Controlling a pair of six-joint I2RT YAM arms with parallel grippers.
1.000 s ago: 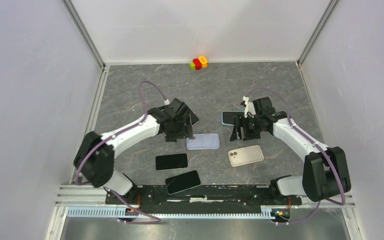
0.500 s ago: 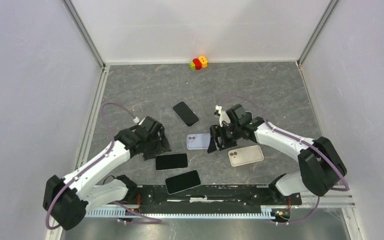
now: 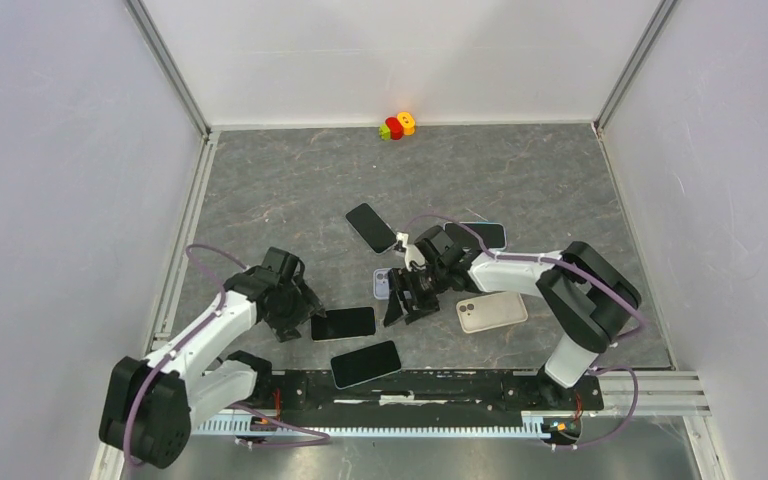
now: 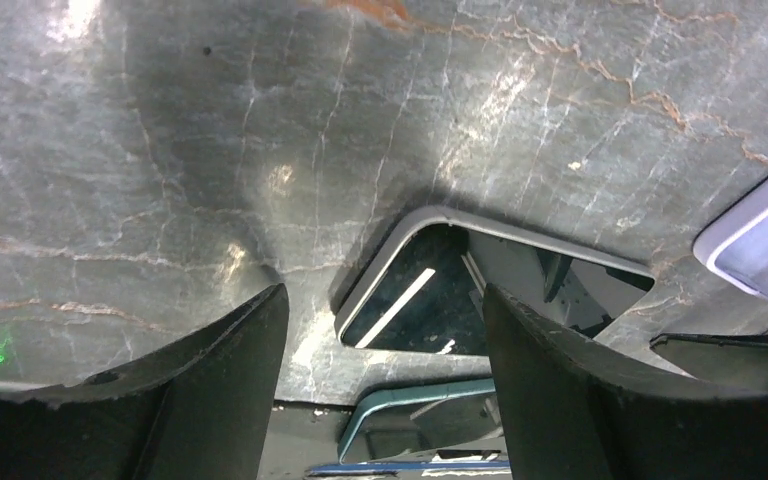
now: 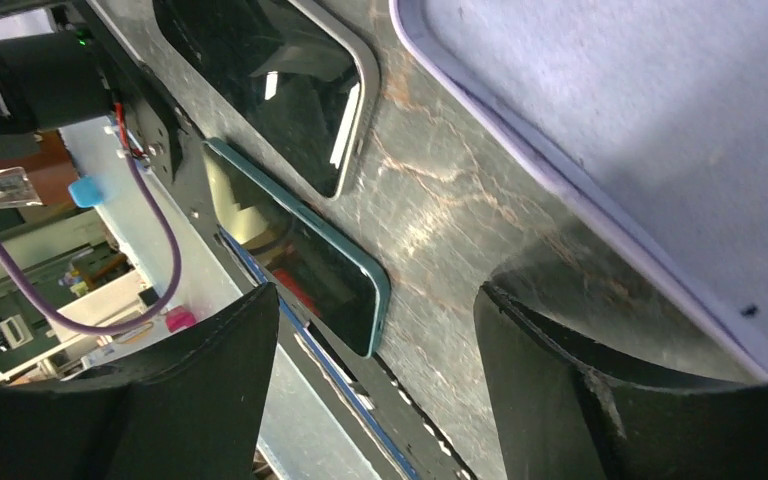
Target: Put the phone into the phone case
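I should move my left gripper toward the right in the top view, turn it sideways and close it on the black phone's nearer end [image 3: 319,325], because the other end faces the lavender case [image 3: 384,283].
A lavender phone case [image 3: 384,283] lies open side up mid-table, also in the right wrist view [image 5: 660,120] and at the right edge of the left wrist view [image 4: 760,250]. A black phone with a grey rim [image 3: 343,323] lies near it, screen up. My left gripper [image 3: 298,316] is open and empty at that phone's left end; in its wrist view the phone's corner [image 4: 440,290] lies between the fingers [image 4: 230,370]. My right gripper [image 3: 400,300] is open and empty, low over the case's near-left edge, its fingers [image 5: 560,380] straddling bare table beside the rim.
A teal-edged phone [image 3: 365,363] lies by the front rail, also in the wrist views [image 4: 430,410] [image 5: 300,250]. A beige case or phone [image 3: 491,311] lies right of the lavender case. Two more phones [image 3: 372,227] [image 3: 488,235] lie further back. A small toy [image 3: 397,125] sits at the far wall.
My left gripper has moved from the table's middle left and frontward, down to the grey-rimmed phone's left end. My right gripper has moved left onto the lavender case's near edge.
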